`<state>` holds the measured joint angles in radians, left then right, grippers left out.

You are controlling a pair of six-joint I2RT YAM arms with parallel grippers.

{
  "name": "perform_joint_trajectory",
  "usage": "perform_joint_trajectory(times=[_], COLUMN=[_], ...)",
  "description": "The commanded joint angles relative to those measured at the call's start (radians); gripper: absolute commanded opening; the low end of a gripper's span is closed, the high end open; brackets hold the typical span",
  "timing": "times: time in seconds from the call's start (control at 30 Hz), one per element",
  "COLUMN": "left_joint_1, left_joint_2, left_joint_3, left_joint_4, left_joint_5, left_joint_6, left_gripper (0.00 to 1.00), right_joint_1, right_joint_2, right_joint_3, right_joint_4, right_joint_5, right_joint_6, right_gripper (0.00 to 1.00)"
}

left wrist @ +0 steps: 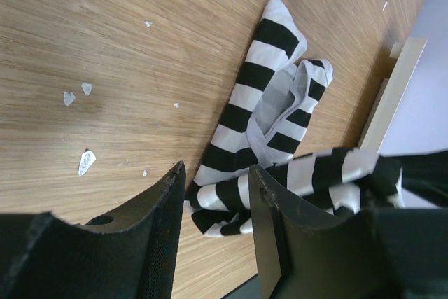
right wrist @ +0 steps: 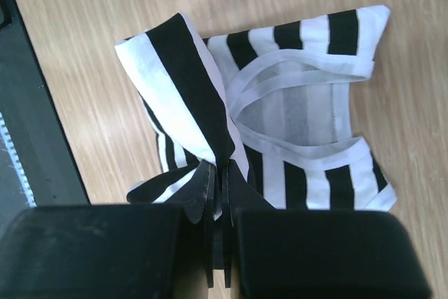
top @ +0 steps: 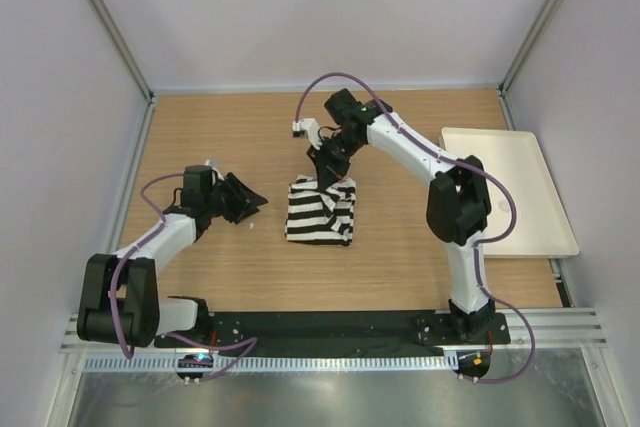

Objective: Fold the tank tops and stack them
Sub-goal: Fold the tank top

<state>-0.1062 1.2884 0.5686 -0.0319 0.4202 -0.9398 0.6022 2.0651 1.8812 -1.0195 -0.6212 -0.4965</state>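
The white-trimmed armhole lies uncovered below and outward of my right gripper, so next my right gripper needs to lower outward over that opening and let go of the pinched fold there.
One black-and-white striped tank top (top: 320, 215) lies partly folded on the wooden table, white trim showing around an armhole (right wrist: 294, 68). My right gripper (top: 326, 175) is at its far edge, shut on a pinched fold of the cloth (right wrist: 220, 173) and holding that flap raised above the rest of the tank top (right wrist: 308, 166). My left gripper (top: 252, 201) stands open a little to the left of the garment, not touching it. In the left wrist view its gap (left wrist: 217, 183) holds nothing; the tank top (left wrist: 255, 78) lies beyond the fingertips.
A plain white tray (top: 512, 232) sits at the table's right side; its edge (left wrist: 395, 92) shows past the cloth. Small white specks (left wrist: 85, 162) dot the wood left of the garment. A black rail (right wrist: 35, 138) runs along the near table edge.
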Motion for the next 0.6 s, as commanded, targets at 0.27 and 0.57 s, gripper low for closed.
perform_joint_trajectory(times=[0.27, 0.57], left_joint_1=[-0.029, -0.118], left_joint_2=[0.005, 0.034], left_joint_3=[-0.010, 0.039], left_joint_4=[0.053, 0.046], left_joint_5=[-0.012, -0.090], left_joint_6=[0.032, 0.045], left_gripper=[0.43, 0.43], right_joint_1=[-0.090, -0.147], right_joint_2=[0.236, 0.310], right_joint_3=[0.265, 0.323], right_joint_4=[-0.116, -0.085], right_joint_5=[-0.081, -0.012], right_joint_6=[-0.093, -0.017], right_gripper=[0.07, 0.37])
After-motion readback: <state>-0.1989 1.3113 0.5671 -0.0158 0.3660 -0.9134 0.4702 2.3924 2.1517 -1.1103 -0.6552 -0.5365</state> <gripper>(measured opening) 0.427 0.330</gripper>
